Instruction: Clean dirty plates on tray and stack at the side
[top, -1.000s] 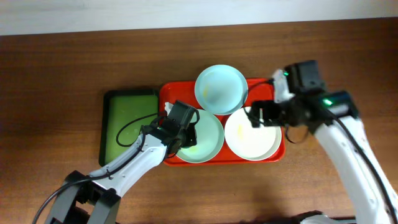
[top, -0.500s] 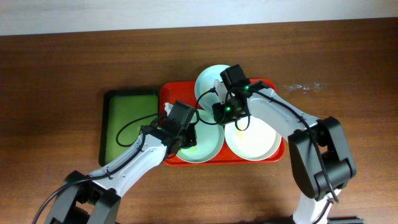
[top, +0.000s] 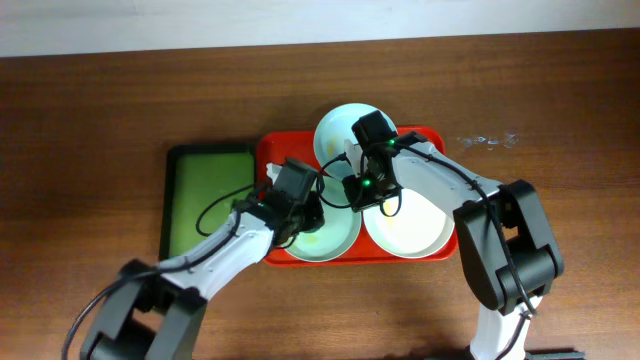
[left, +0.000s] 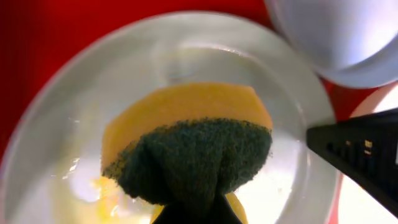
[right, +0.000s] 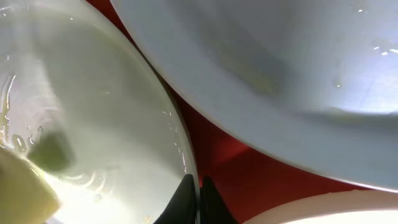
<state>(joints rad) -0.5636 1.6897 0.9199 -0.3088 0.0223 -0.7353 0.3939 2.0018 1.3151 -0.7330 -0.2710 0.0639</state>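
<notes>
I need to lift the green plate (top: 335, 235) across next with my right gripper, then lower and release it on the bare tabletop beyond the red tray, to the gripper's right in the overhead view.
Three plates lie on the red tray (top: 270, 150): a pale blue plate (top: 345, 140) at the back, a pale green plate (top: 335, 235) front left, a cream-white plate (top: 410, 228) front right. My left gripper (top: 303, 212) is shut on a yellow sponge (left: 186, 137) with a dark green scouring side, pressed onto the green plate (left: 68, 130), where yellowish smears show. My right gripper (top: 352, 193) is shut on that plate's right rim (right: 186, 168), one finger inside and one outside. The blue plate (right: 280, 62) overlaps close above the grip.
A smaller green tray (top: 205, 195) with a black rim lies just left of the red tray. Brown wooden table (top: 100, 100) surrounds both. The right gripper's black finger (left: 364, 149) shows at the right of the left wrist view, close to the sponge.
My right arm swung from the tray's right side to its middle and shut on the green plate's rim. The left gripper with the sponge shifted slightly right.
</notes>
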